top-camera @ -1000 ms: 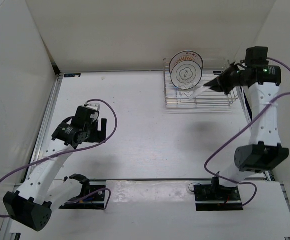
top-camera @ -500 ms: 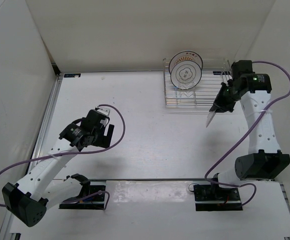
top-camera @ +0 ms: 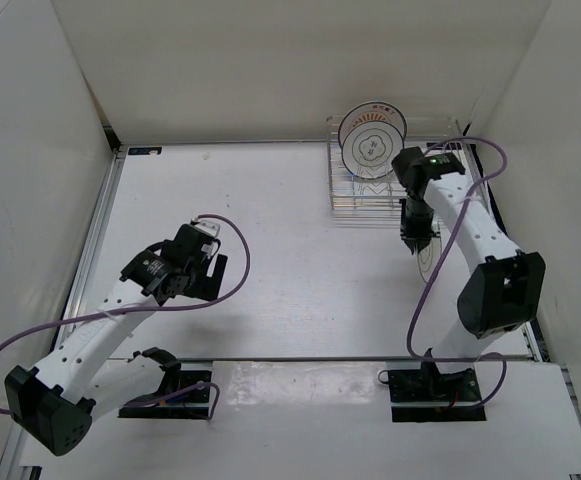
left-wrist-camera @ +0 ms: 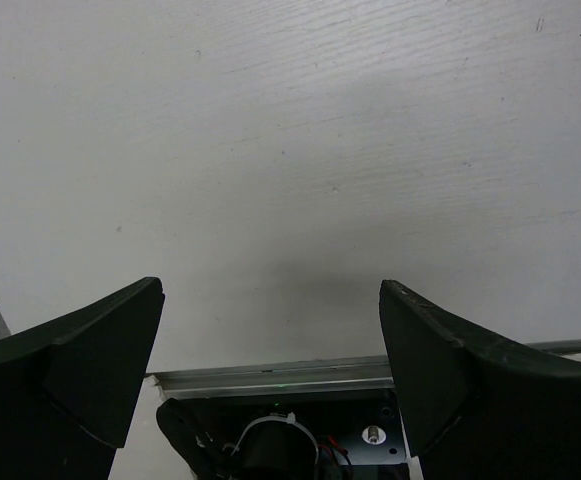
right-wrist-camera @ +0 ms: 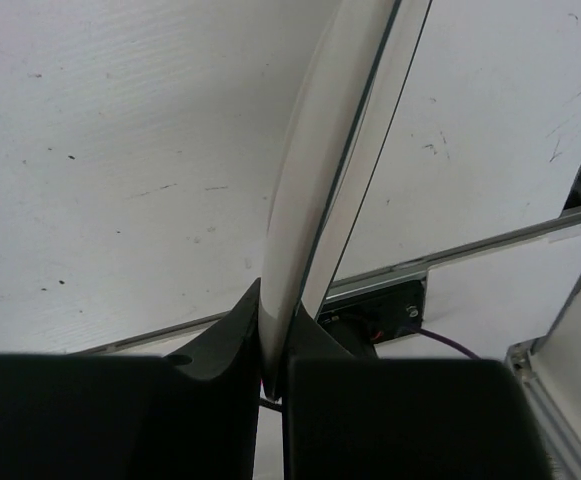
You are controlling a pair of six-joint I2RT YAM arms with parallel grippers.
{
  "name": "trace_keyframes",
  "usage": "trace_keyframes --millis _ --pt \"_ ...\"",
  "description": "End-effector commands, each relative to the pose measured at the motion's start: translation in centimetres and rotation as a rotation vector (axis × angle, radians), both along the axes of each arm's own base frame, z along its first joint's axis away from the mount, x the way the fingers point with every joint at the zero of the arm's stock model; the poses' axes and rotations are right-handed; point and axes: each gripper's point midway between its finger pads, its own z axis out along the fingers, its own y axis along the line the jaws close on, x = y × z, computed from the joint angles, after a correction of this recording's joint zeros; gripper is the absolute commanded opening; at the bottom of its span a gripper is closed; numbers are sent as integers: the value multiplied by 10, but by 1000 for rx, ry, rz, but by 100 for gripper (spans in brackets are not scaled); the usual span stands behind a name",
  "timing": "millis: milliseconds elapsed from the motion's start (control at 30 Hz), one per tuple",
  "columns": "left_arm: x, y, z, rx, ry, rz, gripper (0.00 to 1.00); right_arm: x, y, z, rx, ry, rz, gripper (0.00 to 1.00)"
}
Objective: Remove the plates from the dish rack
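Next, my right gripper needs to carry the plate across and down to release it, as the table's bare middle lies below and to the gripper's left in the top view.
The dish rack (top-camera: 440, 195) stands at the back right of the table. Two white plates (top-camera: 371, 147) with dark rings, the front one with a flower outline and the back one with an orange pattern, stand upright in its left end, one behind the other. My right gripper (top-camera: 416, 238) hangs just in front of the rack, shut on the rim of another white plate (top-camera: 430, 263). In the right wrist view this plate (right-wrist-camera: 342, 150) shows edge-on, pinched in the right gripper (right-wrist-camera: 285, 345) above the table. My left gripper (top-camera: 208, 272) is open over the table's left half; in its own view the left gripper (left-wrist-camera: 270, 370) holds nothing.
White walls close in the table at the back and both sides. A metal rail (top-camera: 300, 359) runs along the near edge, with the arm bases (top-camera: 436, 388) in front of it. The purple cable (top-camera: 440, 260) of the right arm loops beside the held plate.
My right arm has carried the plate out of the rack, leftward and nearer, down to just in front of the rack. The left arm shifted a little to the right.
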Motion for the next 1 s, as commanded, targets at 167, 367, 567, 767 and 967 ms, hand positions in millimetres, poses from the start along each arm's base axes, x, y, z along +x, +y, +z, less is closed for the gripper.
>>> trace_keyframes --millis 167,367,567,767,967 --pt "2 3 3 11 -25 6 100 -48 20 -21 -216 335 210 0" --pt "1 4 0 21 -19 6 100 -44 60 -46 -282 413 389 0" --pt "1 5 0 24 -19 0 100 -32 115 -52 -251 357 668 0" --pt "0 10 6 52 -24 2 100 -49 152 -62 -99 398 724 0" --pt "-2 19 7 99 -36 10 100 -45 226 -68 43 387 791 4"
